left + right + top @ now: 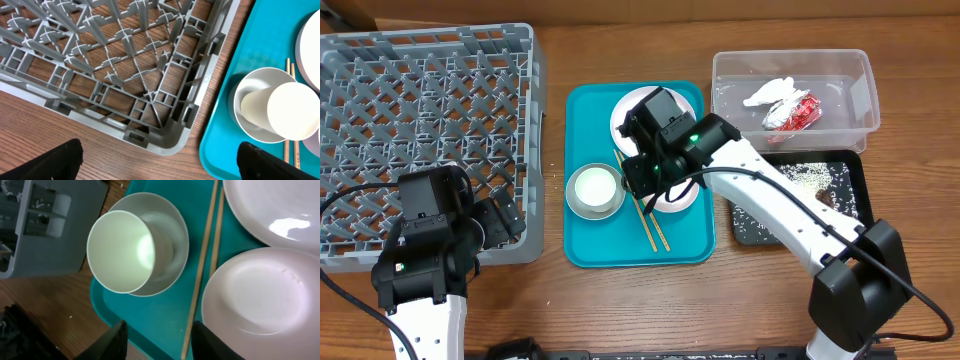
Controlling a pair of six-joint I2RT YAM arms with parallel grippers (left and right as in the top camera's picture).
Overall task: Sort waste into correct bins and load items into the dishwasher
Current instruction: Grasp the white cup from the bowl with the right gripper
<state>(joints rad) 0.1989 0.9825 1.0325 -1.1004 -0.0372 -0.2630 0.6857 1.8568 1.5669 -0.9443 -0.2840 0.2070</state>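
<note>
The robot's right gripper will next move down and over onto the white cup's side, where the cup's rim sticks out of the pale grey bowl (172,227).
My right gripper (648,188) (162,340) is open low over the teal tray, straddling the wooden chopsticks (652,222) (200,275). The white-pink bowl (682,196) (255,292) lies just right of them, the white plate (623,118) (280,210) behind. The white cup (595,186) (122,250) (292,110) stands upright inside the pale grey bowl (172,227) (240,85). My left gripper (495,220) (162,165) is open and empty at the grey dish rack's (430,100) (150,75) front right corner.
The teal tray (620,250) (235,60) sits between the rack and the bins. The clear tub (865,90) holds the white tissue (772,92) and the red-and-silver wrapper (795,112). The black tray (855,200) holds rice grains (810,178) and a brown lump (825,200).
</note>
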